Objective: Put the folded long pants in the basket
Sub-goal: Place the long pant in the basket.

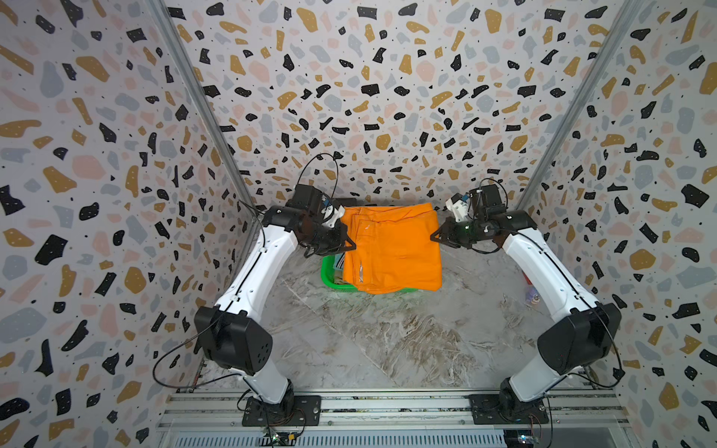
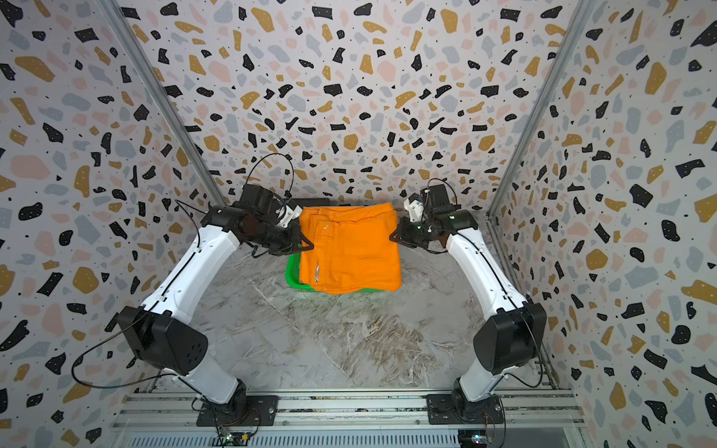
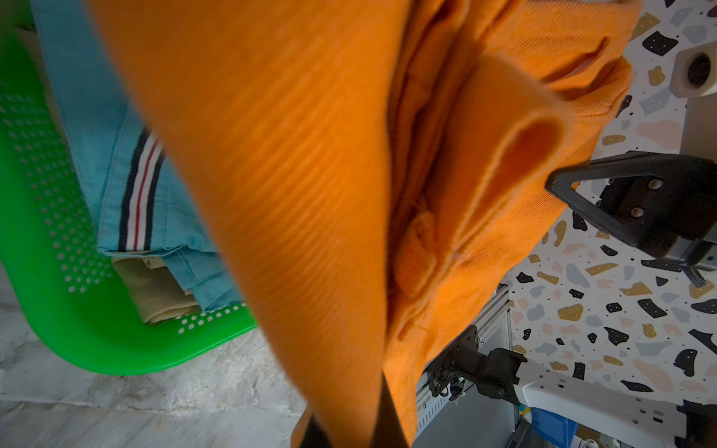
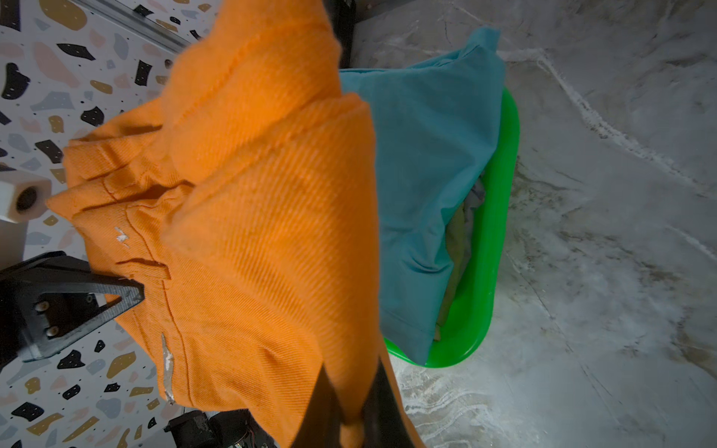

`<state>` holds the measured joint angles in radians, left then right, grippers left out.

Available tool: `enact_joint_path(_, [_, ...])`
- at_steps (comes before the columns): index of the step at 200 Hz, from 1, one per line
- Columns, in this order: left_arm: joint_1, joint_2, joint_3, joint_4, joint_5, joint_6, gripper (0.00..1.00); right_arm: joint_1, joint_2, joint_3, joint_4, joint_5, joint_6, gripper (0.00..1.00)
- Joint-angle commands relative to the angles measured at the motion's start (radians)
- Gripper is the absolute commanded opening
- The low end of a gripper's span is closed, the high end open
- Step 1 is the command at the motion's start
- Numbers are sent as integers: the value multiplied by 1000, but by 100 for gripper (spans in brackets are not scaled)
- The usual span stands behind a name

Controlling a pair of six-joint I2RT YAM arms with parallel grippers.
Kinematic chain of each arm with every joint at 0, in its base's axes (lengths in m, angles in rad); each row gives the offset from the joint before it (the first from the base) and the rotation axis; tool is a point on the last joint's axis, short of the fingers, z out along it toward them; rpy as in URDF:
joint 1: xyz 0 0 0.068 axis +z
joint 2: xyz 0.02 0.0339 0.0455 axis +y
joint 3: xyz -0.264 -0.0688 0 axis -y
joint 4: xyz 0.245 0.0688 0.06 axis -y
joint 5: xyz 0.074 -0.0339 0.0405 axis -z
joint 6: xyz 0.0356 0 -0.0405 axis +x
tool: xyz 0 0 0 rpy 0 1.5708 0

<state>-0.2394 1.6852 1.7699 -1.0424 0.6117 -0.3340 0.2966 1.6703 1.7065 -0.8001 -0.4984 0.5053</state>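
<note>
The turquoise pants in the basket are lower down and farther outward, so the right gripper should next carry the orange edge outward, lower it onto the pants and let go of it.
The orange folded long pants (image 1: 392, 248) (image 2: 349, 248) hang stretched between my two grippers, above the green basket (image 1: 329, 277) (image 2: 293, 276). My left gripper (image 1: 351, 245) (image 3: 357, 426) is shut on the pants' left edge. The right gripper (image 1: 433, 236) (image 4: 351, 419) is shut on the right edge. Turquoise pants with striped trim (image 3: 97, 135) (image 4: 426, 155) lie in the basket (image 3: 58, 271) (image 4: 500, 194) on top of tan pants (image 3: 163, 287). From above, the orange cloth hides most of the basket.
The basket stands on a marble-patterned table (image 1: 368, 341) near the back wall. A flat black case (image 2: 314, 201) peeks out behind the orange pants. Terrazzo-patterned walls close in on three sides. A small object (image 1: 531, 296) lies at the table's right edge.
</note>
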Motion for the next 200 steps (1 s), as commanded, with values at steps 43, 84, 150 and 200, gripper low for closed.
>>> enact_joint_path(43, [49,137,116,-11,27,-5,0,-5,173,169,5,23,15,0])
enact_joint_path(84, [58,233,141,-12,16,20,0,-5,266,143,36,24,17,0])
enact_joint_path(150, [86,324,227,-12,-6,53,0,-4,288,164,57,14,36,0])
enact_joint_path(200, [153,342,333,-45,104,-22,0,10,306,373,-93,-34,86,0])
